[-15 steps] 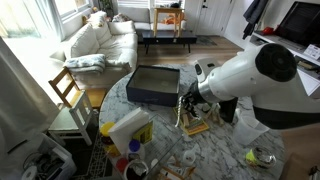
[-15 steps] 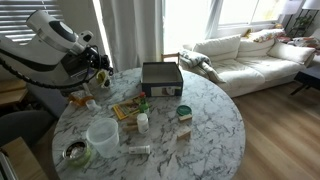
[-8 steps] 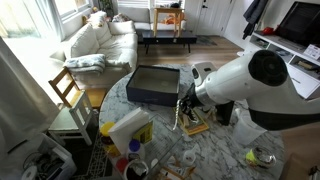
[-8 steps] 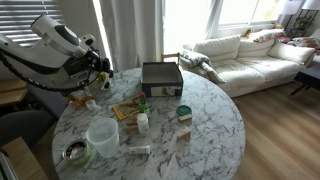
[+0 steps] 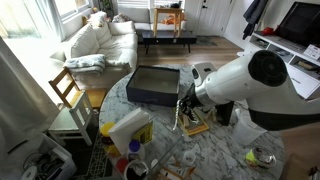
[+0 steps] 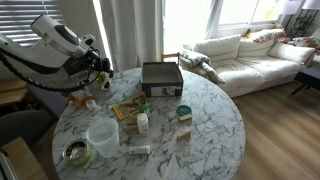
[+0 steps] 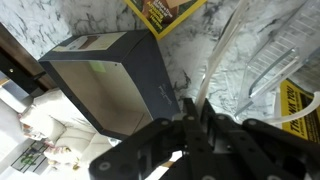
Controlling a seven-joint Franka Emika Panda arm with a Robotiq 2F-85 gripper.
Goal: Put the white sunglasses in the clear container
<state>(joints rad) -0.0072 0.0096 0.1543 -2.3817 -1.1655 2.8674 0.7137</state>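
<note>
The robot's gripper still has the white sunglasses dangling from its fingers above the table, so next it needs to go down toward the clear container and let go of them there.
My gripper hangs above the round marble table, just beside the near corner of the dark open-top box. It is shut on a thin white object, which dangles below it. In the wrist view the fingers pinch a thin white part of the object that runs away from the jaws. In an exterior view the gripper is at the table's far left. The clear container stands apart from it near the front edge. It also shows in an exterior view.
The dark box fills the table's back and shows in the wrist view. Yellow packets, a small white bottle, a green-lidded jar and a metal bowl lie on the table. A wooden chair stands beside it.
Over the last second my gripper has shifted a little towards the dark box with the white object still in it. Nothing has moved in the last half second.
</note>
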